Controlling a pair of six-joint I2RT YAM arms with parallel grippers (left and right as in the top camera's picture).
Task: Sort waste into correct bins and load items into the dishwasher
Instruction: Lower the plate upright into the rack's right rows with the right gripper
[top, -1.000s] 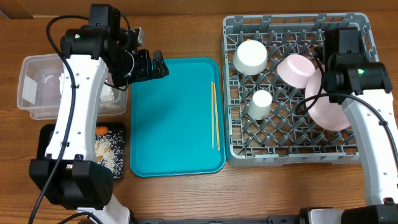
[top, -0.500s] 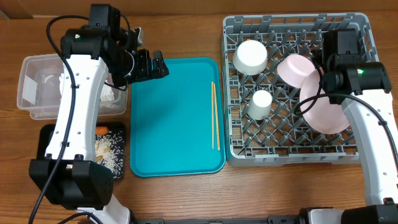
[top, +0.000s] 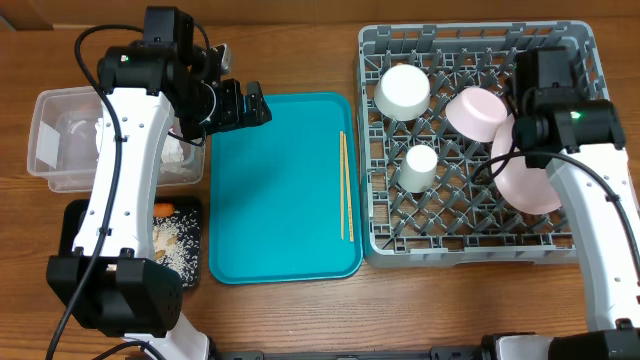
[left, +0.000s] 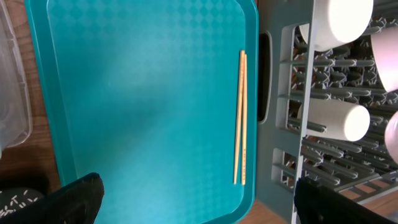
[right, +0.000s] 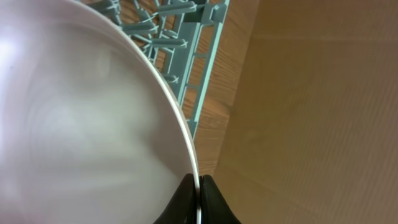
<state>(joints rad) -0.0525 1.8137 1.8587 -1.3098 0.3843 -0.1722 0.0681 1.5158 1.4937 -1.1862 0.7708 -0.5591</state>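
I need to lower the pale pink plate (top: 525, 178) onto the rack's wires beside the pink bowl with my right gripper and let go of it, because the plate is on edge but still held above its place there.
My right gripper (right: 199, 194) is shut on the rim of a pale pink plate (right: 81, 124), holding it on edge over the right side of the grey dish rack (top: 465, 248). The plate (top: 525, 178) stands beside a pink bowl (top: 477, 112). A white bowl (top: 402, 90) and a small white cup (top: 420, 165) sit in the rack. The wooden chopsticks (top: 345, 185) lie on the teal tray (top: 280, 200), near its right edge. My left gripper (top: 250, 105) is open and empty above the tray's top-left corner. The chopsticks also show in the left wrist view (left: 240, 118).
A clear tub (top: 45, 150) with white napkins stands at the left. Below it a black tray (top: 72, 225) holds rice and a small orange carrot (top: 164, 208). The rack's side wall (left: 283, 93) runs close along the teal tray's right edge.
My right gripper and the pink plate have shifted slightly left over the rack. The left arm has not moved.
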